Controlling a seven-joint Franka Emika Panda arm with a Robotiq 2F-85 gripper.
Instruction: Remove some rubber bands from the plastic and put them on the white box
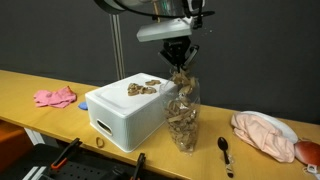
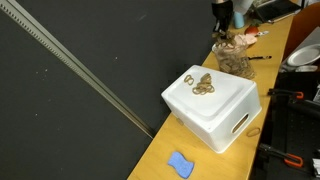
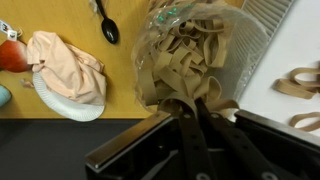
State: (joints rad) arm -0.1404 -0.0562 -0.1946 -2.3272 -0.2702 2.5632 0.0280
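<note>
My gripper moves up off the plastic bag (image 1: pixel 183 118), across and down over the small pile of rubber bands on the white box's lid (image 1: pixel 138 89) next. It then releases its rubber bands where others lie.
A clear plastic bag (image 1: pixel 183 118) full of tan rubber bands stands on the yellow table beside the white box (image 1: pixel 125 112). It also shows in an exterior view (image 2: pixel 234 58) and in the wrist view (image 3: pixel 195 55). My gripper (image 1: pixel 179 62) is at the bag's open top, fingers closed together on a few rubber bands (image 3: pixel 190 95). A small pile of rubber bands (image 1: pixel 147 88) lies on the white box lid, seen also in an exterior view (image 2: pixel 201 84) and at the wrist view's right edge (image 3: pixel 300 85).
A pink cloth (image 1: pixel 55 97) lies to one side of the box. A plate with a peach cloth (image 1: pixel 262 132) and a black spoon (image 1: pixel 225 150) lie on the other side. A blue object (image 2: pixel 180 164) lies near the box. One loose band (image 1: pixel 99 142) lies by the box front.
</note>
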